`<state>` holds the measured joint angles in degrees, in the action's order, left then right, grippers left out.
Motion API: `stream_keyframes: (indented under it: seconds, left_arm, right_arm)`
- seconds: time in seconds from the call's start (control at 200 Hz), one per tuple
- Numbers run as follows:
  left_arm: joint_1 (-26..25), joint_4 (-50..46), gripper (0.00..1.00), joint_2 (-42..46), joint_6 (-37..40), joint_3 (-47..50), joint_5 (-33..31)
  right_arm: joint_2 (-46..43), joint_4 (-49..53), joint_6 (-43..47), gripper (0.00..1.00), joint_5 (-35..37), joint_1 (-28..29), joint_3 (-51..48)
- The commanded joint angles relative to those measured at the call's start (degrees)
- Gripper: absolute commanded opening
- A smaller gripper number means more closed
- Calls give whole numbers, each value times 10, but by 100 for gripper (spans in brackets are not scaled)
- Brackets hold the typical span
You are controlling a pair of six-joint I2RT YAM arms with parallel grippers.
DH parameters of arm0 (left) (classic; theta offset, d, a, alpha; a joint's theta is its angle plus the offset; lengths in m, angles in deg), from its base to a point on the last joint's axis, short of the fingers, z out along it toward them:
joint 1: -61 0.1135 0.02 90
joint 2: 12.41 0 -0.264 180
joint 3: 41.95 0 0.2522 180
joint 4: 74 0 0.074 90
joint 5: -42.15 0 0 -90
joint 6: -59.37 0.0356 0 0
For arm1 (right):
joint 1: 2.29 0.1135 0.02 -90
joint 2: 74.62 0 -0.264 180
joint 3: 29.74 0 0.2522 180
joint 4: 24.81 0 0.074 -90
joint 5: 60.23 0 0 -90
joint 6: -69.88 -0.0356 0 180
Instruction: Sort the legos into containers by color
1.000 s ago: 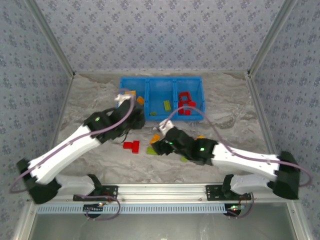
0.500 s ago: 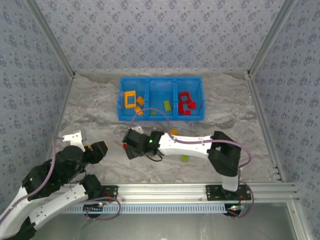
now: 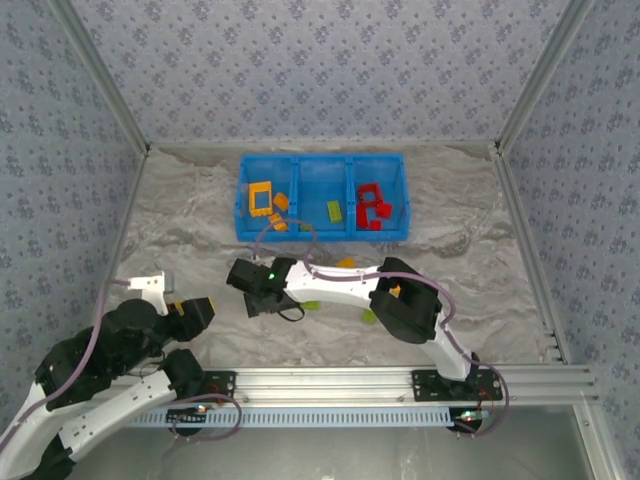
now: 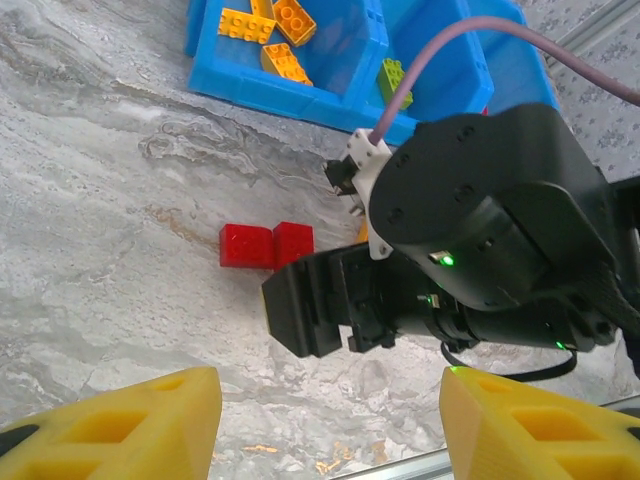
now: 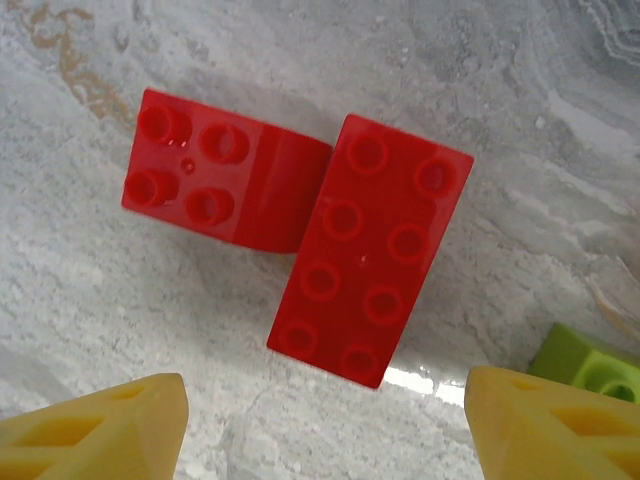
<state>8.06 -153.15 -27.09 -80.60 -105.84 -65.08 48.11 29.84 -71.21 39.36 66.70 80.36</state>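
Note:
Next, my right gripper will lower to the long red brick's near end, where the sloped brick leaves both sides free.
Two red legos, a long flat one [image 5: 370, 250] and a smaller sloped one [image 5: 215, 180], lie touching on the marble table. My right gripper [image 5: 325, 430] hangs open just above them, nothing between its yellow fingertips [image 5: 95, 425]. From above, this gripper [image 3: 248, 290] covers those bricks. The left wrist view has the red pair [image 4: 265, 245] beside the right gripper's black body [image 4: 480, 240]. My left gripper [image 4: 325, 440] is open and empty, pulled back near the front left [image 3: 198, 308]. The blue bin [image 3: 322, 157] holds orange legos [image 3: 262, 198] left, two green ones middle, red ones [image 3: 372, 205] right.
A lime green brick [image 5: 590, 370] lies just right of the red pair. Loose bricks remain in front of the bin: red, orange and green ones [image 3: 370, 316]. The right arm stretches across the table's middle. Patterned walls close in the sides.
My left arm has drawn back from the bin to the near left corner. My right gripper has swung left, from the table's middle to over the red bricks.

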Motion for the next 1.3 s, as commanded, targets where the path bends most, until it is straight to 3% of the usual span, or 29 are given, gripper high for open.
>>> stream_keyframes:
  seconds: [0.0, 0.15, 0.525, 0.774, 0.934, 1.104, 1.294]
  left_arm:
    - [0, 15, 60, -8, 11, 3, 14]
    - [-1, 28, 60, -18, 14, 3, 19]
    - [-1, 43, 60, -21, 15, 10, 22]
    - [-1, 96, 60, -51, 17, 19, 31]
    - [0, 183, 60, -135, 41, 1, 68]
    - [-4, 262, 60, -236, 61, -29, 95]
    - [-38, 342, 60, -336, 62, -65, 60]
  right_arm:
    - [31, 34, -23, 74, 3, -6, 34]
    - [54, 37, -29, 70, 11, -12, 48]
    - [50, 41, -30, 35, 41, -18, 33]
    - [-42, 46, -25, 27, 127, -13, -5]
    - [-156, 77, -16, 26, 204, -33, -54]
    - [-299, 80, 23, 26, 233, -110, -154]
    - [-354, 42, 146, 27, 89, -276, -195]
